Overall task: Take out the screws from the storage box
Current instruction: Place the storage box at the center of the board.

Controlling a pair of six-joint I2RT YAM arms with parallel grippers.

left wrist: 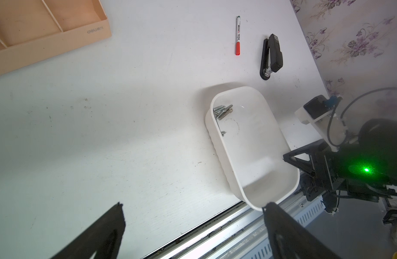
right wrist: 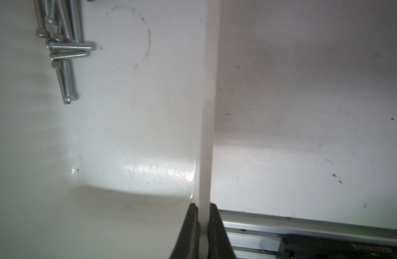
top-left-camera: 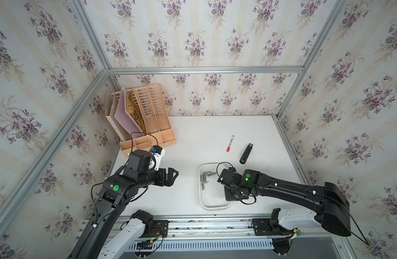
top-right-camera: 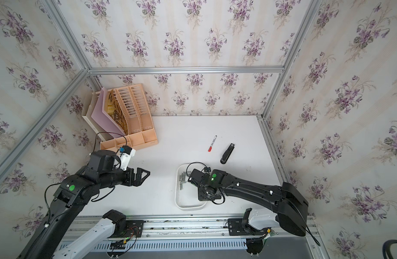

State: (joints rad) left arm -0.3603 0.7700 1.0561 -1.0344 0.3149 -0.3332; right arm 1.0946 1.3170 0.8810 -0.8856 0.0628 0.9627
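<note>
I need to move the box's rim [right wrist: 207,112] toward my left gripper with my right gripper and let go of it there, because the tabletop is bare on that side of the box.
The white storage box [top-left-camera: 202,197] [top-right-camera: 177,197] sits near the table's front edge, right of centre. Several silver screws [top-left-camera: 205,178] [top-right-camera: 183,179] [left wrist: 223,111] [right wrist: 63,44] lie piled inside it, against its left long wall at the far end. In the right wrist view my right gripper [right wrist: 203,205] is shut on the box's right rim [right wrist: 207,112], one finger inside the wall and one outside. From above, the wrist hides this grip. My left gripper [top-left-camera: 174,176] [top-right-camera: 146,176] [left wrist: 195,205] hangs open and empty above the table, to the left of the box [left wrist: 217,132].
A peach-orange file organiser [top-left-camera: 148,125] stands at the back left. A red-and-white marker [top-left-camera: 230,143] and a black stapler [top-left-camera: 246,153] lie behind the box. An aluminium rail [top-left-camera: 204,226] runs along the table's front edge.
</note>
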